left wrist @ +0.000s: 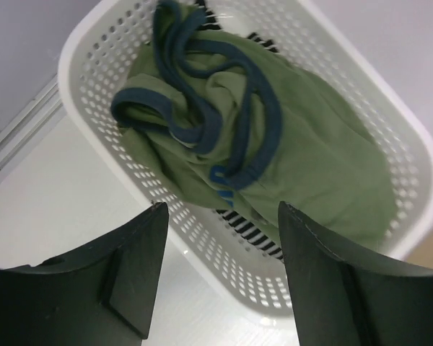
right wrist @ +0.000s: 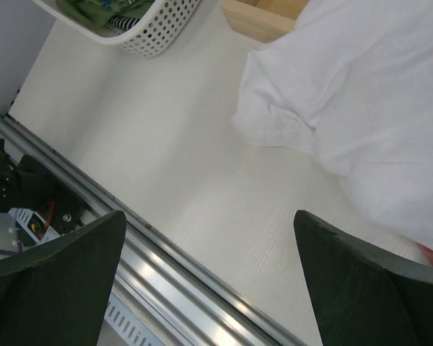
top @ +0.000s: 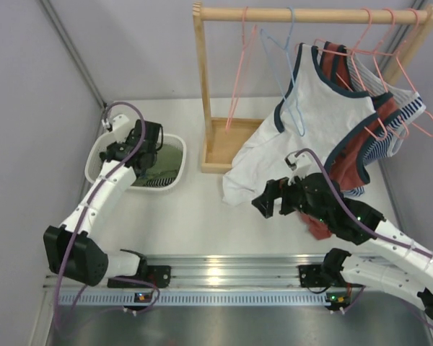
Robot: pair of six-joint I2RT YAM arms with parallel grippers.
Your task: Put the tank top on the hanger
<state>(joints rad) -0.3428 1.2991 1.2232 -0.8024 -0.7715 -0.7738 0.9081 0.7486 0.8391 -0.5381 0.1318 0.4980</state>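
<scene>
Next, my left gripper moves down, open, into the basket and onto the fold of navy trim, because this fold lies bunched on top of the green cloth.
The olive-green tank top, with navy trim at its straps, lies crumpled in a white perforated basket at the left of the table. In the top view it shows as a dark patch. My left gripper hovers open over the basket's near rim, just short of the cloth, with nothing between its fingers. From above, the left gripper sits over the basket's far side. The light-blue hanger hangs from the wooden rail. My right gripper is open and empty over the bare table, also seen in the right wrist view.
A wooden rack stands at the back with pink hangers, a white navy-trimmed top and red and striped garments. White cloth drapes onto the table by my right gripper. A striped garment lies under the tank top.
</scene>
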